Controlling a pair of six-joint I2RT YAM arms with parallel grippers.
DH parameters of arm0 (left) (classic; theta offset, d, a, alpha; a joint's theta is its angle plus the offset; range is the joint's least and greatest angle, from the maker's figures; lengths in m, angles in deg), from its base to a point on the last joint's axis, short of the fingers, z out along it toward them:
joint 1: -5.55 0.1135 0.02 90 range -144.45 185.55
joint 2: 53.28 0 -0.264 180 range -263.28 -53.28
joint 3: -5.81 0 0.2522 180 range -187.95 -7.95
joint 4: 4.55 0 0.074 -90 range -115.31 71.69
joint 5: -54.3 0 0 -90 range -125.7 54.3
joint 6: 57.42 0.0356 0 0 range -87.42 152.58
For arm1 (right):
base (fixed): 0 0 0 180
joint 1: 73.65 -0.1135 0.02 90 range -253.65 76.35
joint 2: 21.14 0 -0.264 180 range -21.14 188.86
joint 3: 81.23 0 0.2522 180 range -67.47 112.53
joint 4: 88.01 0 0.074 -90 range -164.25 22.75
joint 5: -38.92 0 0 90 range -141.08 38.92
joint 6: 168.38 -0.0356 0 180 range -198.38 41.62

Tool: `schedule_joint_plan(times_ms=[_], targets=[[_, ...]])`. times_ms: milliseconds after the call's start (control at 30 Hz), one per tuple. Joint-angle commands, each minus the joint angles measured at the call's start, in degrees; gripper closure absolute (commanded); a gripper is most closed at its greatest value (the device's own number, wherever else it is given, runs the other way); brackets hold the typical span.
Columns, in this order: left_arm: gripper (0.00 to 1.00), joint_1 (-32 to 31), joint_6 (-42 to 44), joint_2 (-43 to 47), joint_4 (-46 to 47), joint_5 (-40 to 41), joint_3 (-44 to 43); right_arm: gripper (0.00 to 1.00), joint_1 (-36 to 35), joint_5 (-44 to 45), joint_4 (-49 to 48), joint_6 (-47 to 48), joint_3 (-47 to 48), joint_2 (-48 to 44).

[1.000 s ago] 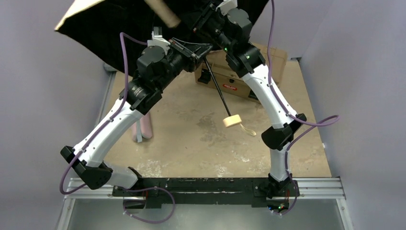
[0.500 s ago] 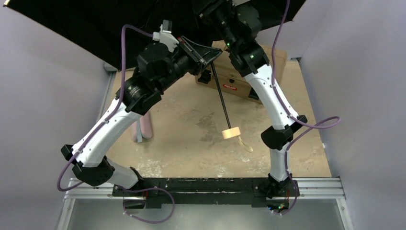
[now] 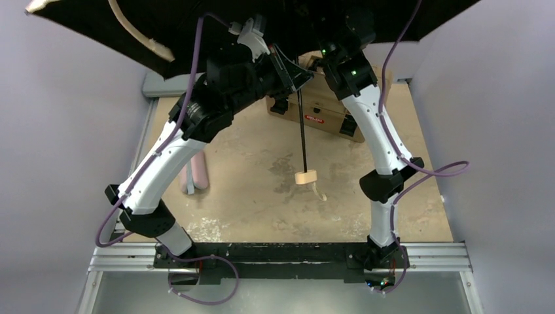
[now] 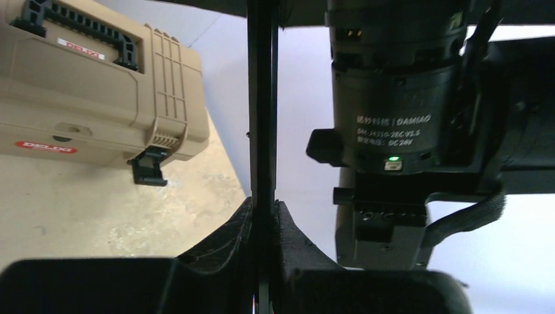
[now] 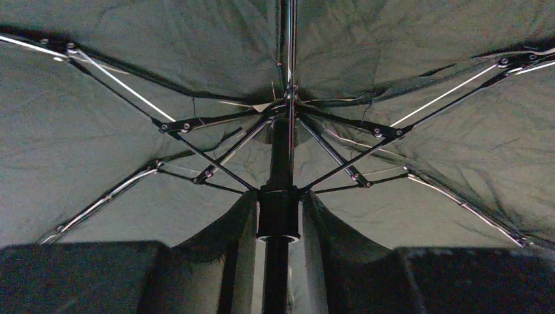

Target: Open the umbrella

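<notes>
My right gripper has closed on the runner under the spread canopy. My left gripper should next let go of the shaft point(image 3: 303, 127) and move away to the left of it.
The umbrella canopy point(image 3: 150, 26) is spread wide across the top of the top view, its dark underside facing the camera. Its thin black shaft point(image 3: 303, 127) hangs down to the cream knob handle point(image 3: 305, 176) with a wrist strap, above the table. My left gripper point(image 3: 298, 77) is shut on the shaft point(image 4: 262, 131). My right gripper point(image 5: 277, 219) is shut on the black runner collar point(image 5: 277, 212) under the canopy, where the ribs point(image 5: 196, 124) fan outward. In the top view the right gripper is hidden under the canopy.
The tan hard plastic toolbox point(image 3: 321, 108) stands at the back of the table behind the shaft and also shows in the left wrist view point(image 4: 85, 91). A pink oblong pouch point(image 3: 197, 171) lies at the left. Grey walls close both sides.
The canopy has come to span more of the top of the top view. The right gripper has risen and gone up under the canopy. The shaft now hangs straighter, with the handle further left.
</notes>
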Motion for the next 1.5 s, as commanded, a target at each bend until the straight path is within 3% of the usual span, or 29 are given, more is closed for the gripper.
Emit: schedule_joint_plan(times_ms=[0,300,533,700,833,967,1100,1267,1467], targets=[[1.0,-13.8,8.1,0.3,-37.8,-24.8,5.9,1.0,9.7,18.1,-14.6,-0.7,2.5,2.2],[1.0,-18.3,12.4,2.2,-34.0,-25.2,23.7,1.0,13.2,17.9,-21.3,-4.2,5.5,2.2],[1.0,-19.3,13.4,2.3,-33.8,-26.2,30.6,1.0,15.7,17.1,-22.1,-8.6,7.7,4.1],[1.0,-18.1,14.1,-0.4,-38.0,-19.8,20.9,1.0,15.7,12.0,-23.1,-10.5,0.7,-1.1],[1.0,-14.3,15.0,-6.5,-43.9,-12.5,3.4,1.0,14.2,6.3,-27.6,-12.6,-12.5,-9.5],[1.0,-9.2,16.1,-11.4,-45.4,-10.8,-11.0,1.0,13.4,3.1,-29.2,-14.1,-21.5,-16.2],[1.0,-5.7,16.8,-11.6,-41.3,-11.7,-13.6,1.0,13.4,-0.2,-28.6,-13.4,-20.8,-17.2],[0.99,-5.0,19.8,-8.1,-31.9,-7.4,-8.2,1.0,13.6,-4.9,-29.5,-12.2,-17.1,-15.5],[0.38,-3.9,22.3,-8.5,-26.7,-3.7,-7.8,1.0,14.0,-8.9,-31.2,-10.4,-12.4,-12.7]])
